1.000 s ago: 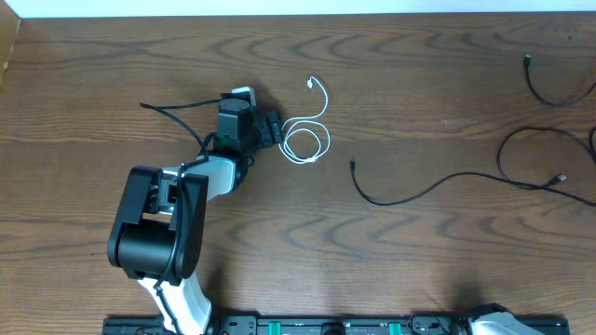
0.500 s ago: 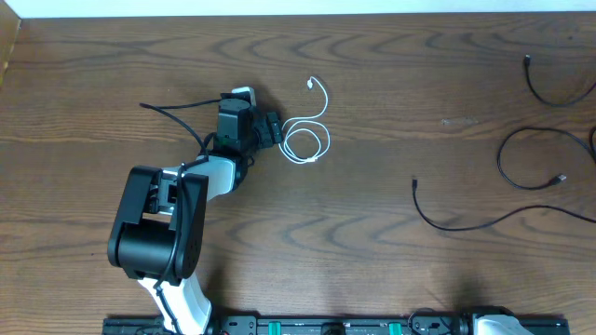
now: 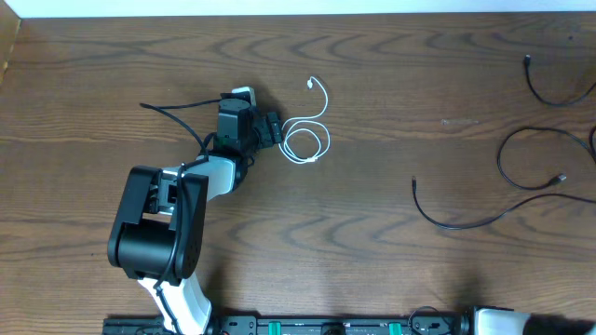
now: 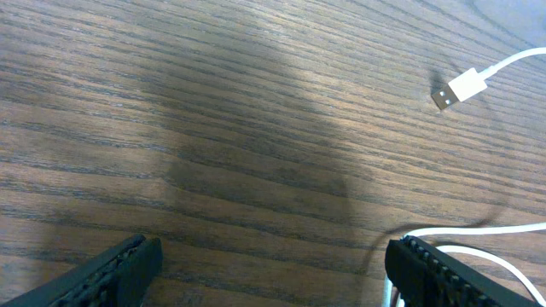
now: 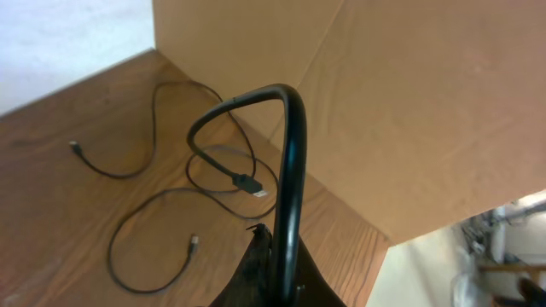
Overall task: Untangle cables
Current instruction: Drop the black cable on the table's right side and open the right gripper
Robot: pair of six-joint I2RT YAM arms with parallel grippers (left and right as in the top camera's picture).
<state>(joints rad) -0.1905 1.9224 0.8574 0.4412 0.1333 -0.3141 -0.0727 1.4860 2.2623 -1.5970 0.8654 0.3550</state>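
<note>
I need to move my right gripper down and to the left and let go of the held cable over the loose black cables on the table's right side, because my gripper is still too high above the table.
The white cable (image 3: 307,140) lies in small loops, and its plug (image 4: 461,85) and a loop show in the left wrist view. My left gripper (image 3: 270,127) is open just left of those loops, its jaws (image 4: 264,264) wide apart over bare wood with the white loop by the right finger. My right gripper (image 5: 277,256) is shut on a black cable (image 5: 290,153) that arches up from the jaws. The gripper itself is out of the overhead view. One black cable (image 3: 466,223) curves off the right edge. Two more black cables (image 3: 549,98) (image 3: 507,154) lie at the far right.
A thin black cord (image 3: 172,109) runs out left from under the left arm. A cardboard wall (image 5: 384,102) stands along the table's right side. Loose black cables (image 5: 158,256) lie below the right gripper. The left arm's base (image 3: 227,325) sits at the front left.
The free end of the black cable in the middle slid to the right between one second and half a second ago. Since then it has stayed put. The left arm has not moved.
</note>
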